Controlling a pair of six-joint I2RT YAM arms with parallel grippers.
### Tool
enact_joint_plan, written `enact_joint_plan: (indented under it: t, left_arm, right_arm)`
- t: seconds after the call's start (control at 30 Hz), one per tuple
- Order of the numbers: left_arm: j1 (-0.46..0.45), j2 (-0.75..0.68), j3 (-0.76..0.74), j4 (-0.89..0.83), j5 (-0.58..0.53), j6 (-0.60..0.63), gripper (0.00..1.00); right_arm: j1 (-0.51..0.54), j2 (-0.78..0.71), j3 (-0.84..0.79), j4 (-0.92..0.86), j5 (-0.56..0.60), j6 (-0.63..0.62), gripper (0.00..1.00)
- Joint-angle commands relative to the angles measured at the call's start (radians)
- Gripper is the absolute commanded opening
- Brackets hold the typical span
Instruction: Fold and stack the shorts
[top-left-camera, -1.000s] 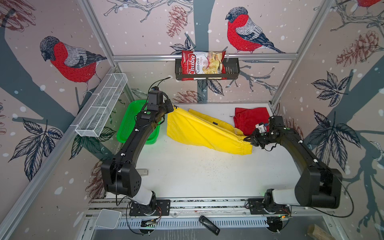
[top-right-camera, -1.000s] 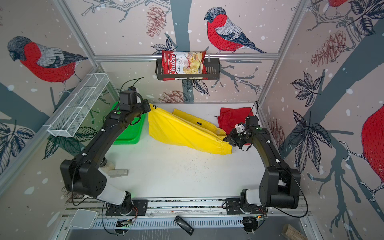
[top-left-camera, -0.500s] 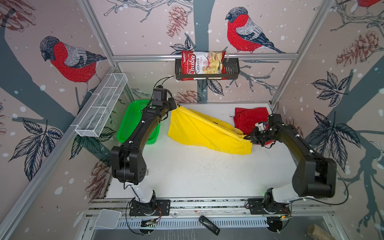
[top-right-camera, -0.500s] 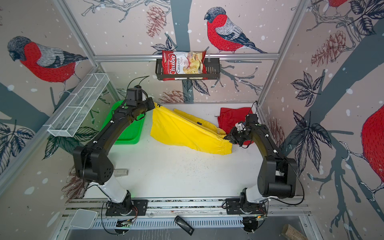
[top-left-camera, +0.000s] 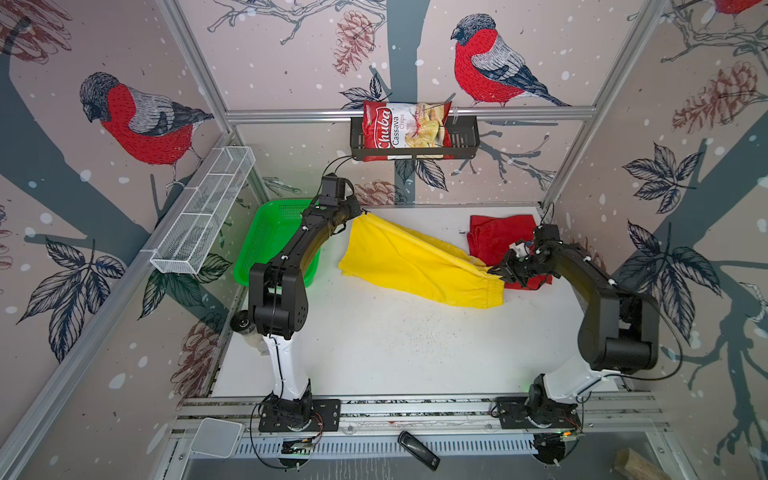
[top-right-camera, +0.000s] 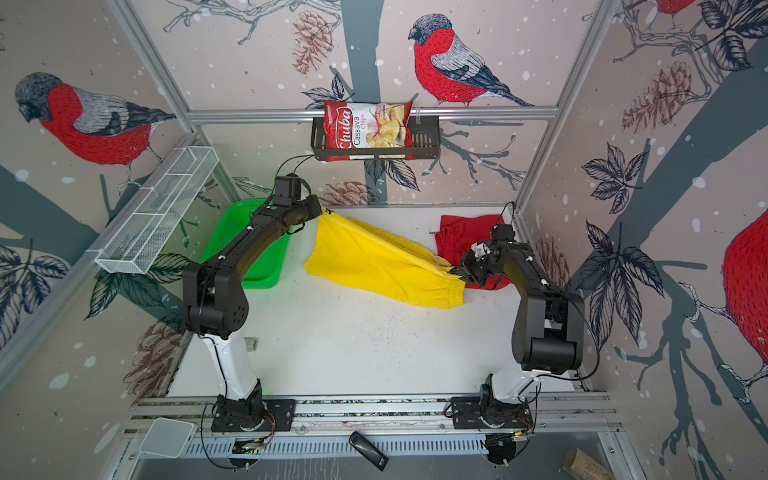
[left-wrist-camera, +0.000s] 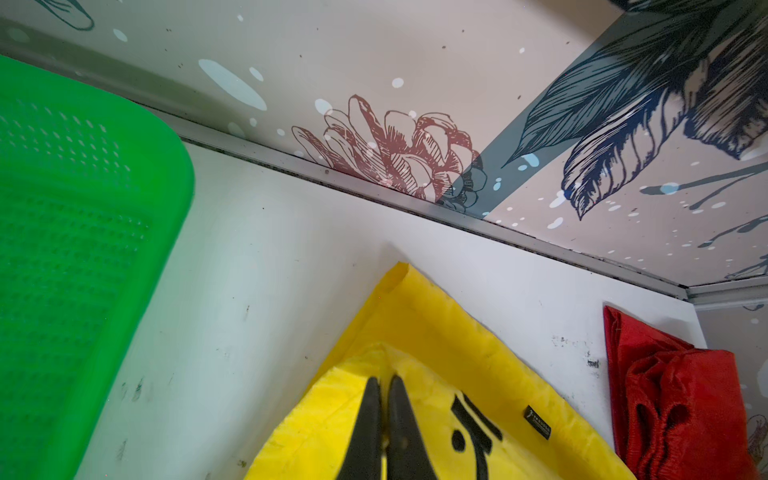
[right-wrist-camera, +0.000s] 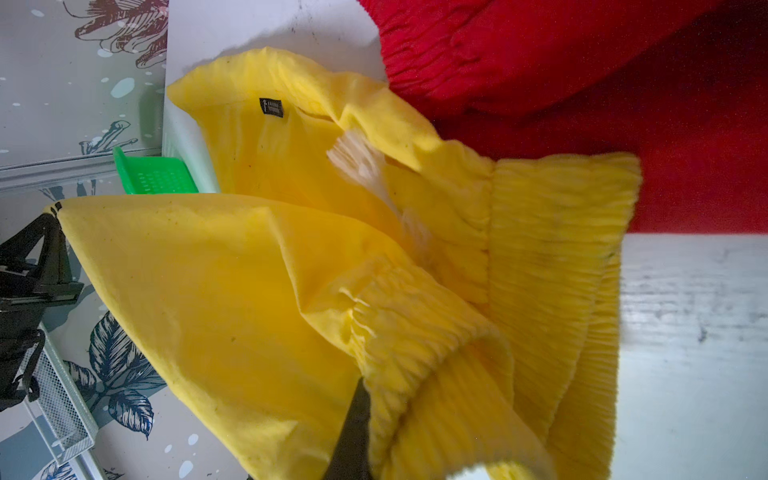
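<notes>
I need to lower my right gripper, narrowing the layers' gap to release the yellow shorts' waistband, as the upper waistband layer it holds is still raised above the lower one.
The yellow shorts (top-left-camera: 411, 262) (top-right-camera: 374, 262) hang stretched over the white table between both grippers. My left gripper (top-left-camera: 360, 212) (top-right-camera: 322, 212) is shut on a leg hem corner near the back wall. In the left wrist view its tips (left-wrist-camera: 384, 380) pinch yellow cloth beside a black mark (left-wrist-camera: 473, 424). My right gripper (top-left-camera: 496, 270) (top-right-camera: 457, 270) is shut on the ribbed waistband (right-wrist-camera: 415, 332); only one finger (right-wrist-camera: 353, 428) shows, and cloth hides the other. The red shorts (top-left-camera: 498, 237) (top-right-camera: 461, 237) (left-wrist-camera: 681, 395) (right-wrist-camera: 582, 62) lie bunched at the back right, partly under the right arm.
A green basket (top-left-camera: 270, 245) (left-wrist-camera: 75, 249) stands at the back left under the left arm. On the left wall hangs a white wire shelf (top-left-camera: 203, 208). A black rack with a chips bag (top-left-camera: 407, 129) hangs on the back wall.
My left gripper has carried the hem corner to the right along the back wall. My right gripper has drawn slightly back with the waistband. Both grips hold.
</notes>
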Motion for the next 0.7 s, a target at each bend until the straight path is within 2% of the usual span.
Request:
enact_joint_plan:
  t: [0.0, 0.23, 0.37, 0.47, 0.53, 0.67]
  left_arm:
    - [-0.001, 0.054, 0.033, 0.095, -0.072, -0.008, 0.0]
    - [-0.021, 0.174, 0.053, 0.118, -0.047, -0.018, 0.0]
    - [-0.023, 0.223, 0.07, 0.129, -0.021, -0.023, 0.18]
    - [-0.023, 0.235, 0.085, 0.144, -0.004, -0.025, 0.37]
    - [-0.022, 0.238, 0.108, 0.133, 0.003, -0.023, 0.51]
    - [-0.023, 0.196, 0.115, 0.1, 0.016, -0.016, 0.62]
  right_arm:
    - [-0.013, 0.022, 0.006, 0.001, 0.087, -0.013, 0.07]
    - [-0.019, 0.071, 0.004, 0.098, 0.079, 0.035, 0.17]
    - [-0.02, 0.068, 0.004, 0.159, 0.078, 0.071, 0.31]
    - [-0.02, 0.043, 0.008, 0.206, 0.095, 0.089, 0.37]
    - [-0.02, 0.013, 0.017, 0.236, 0.135, 0.099, 0.45]
    - [-0.02, -0.06, 0.006, 0.308, 0.222, 0.135, 0.56]
